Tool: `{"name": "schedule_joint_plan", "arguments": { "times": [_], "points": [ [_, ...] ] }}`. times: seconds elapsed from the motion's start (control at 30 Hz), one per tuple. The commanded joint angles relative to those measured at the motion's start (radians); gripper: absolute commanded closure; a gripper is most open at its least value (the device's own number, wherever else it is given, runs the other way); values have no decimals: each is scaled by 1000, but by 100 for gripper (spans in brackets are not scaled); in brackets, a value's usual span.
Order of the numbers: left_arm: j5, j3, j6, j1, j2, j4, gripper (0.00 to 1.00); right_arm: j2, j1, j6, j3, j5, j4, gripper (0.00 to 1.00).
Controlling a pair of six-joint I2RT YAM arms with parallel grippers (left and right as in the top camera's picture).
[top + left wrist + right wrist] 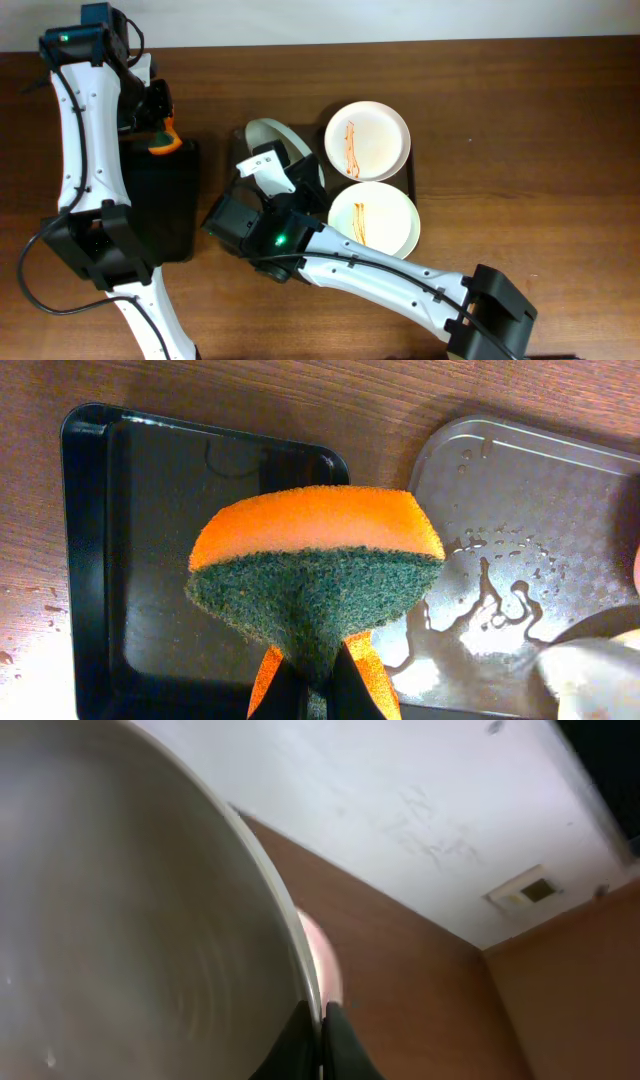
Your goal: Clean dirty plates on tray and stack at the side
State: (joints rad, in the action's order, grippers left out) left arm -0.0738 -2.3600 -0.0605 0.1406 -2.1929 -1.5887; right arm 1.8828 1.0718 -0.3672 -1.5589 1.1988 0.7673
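Note:
My right gripper is above open floor at the tray's wet end (238, 165), so next I should turn it to lay the plate flat, lower the plate there and then let go of it.
My right gripper (268, 168) is shut on the rim of a white plate (283, 140) and holds it tilted on edge above the left end of the grey-brown tray (413, 181). In the right wrist view the fingers (322, 1025) pinch that plate's rim (130, 920). Two more white plates lie on the tray, each with an orange-red streak: one at the back (367, 140), one in front (373, 218). My left gripper (160, 128) is shut on an orange and green sponge (166, 143), left of the held plate. In the left wrist view the sponge (315, 555) hangs from the fingers (320, 685).
A smaller black tray (170, 215) lies left of the big tray, under the sponge; it also shows in the left wrist view (140, 510). That view shows the grey tray's wet floor (530, 510) with water streaks. Brown table runs all around.

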Motion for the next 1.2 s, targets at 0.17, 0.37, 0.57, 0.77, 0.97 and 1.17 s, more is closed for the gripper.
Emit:
{"name": "schedule_joint_plan", "arguments": {
  "times": [0.17, 0.37, 0.57, 0.77, 0.97, 1.17],
  "points": [
    [-61, 4, 4, 0, -1, 1, 100, 46, -351, -270, 18, -1048, -31, 96],
    [-61, 4, 5, 0, -1, 2, 100, 219, -393, -281, 18, -1218, -64, 96],
    [-61, 4, 5, 0, -1, 2, 100, 233, -426, -4, 18, -1213, -131, 53],
    [-60, 4, 5, -1, -1, 5, 100, 269, -478, 268, 18, -1215, -314, 51],
    [-60, 4, 5, -1, -1, 16, 100, 348, -490, 304, 18, -1392, -336, 77],
    [-61, 4, 4, -8, -1, 21, 100, 351, -492, -39, 18, -1286, -248, 96]
  ]
}}
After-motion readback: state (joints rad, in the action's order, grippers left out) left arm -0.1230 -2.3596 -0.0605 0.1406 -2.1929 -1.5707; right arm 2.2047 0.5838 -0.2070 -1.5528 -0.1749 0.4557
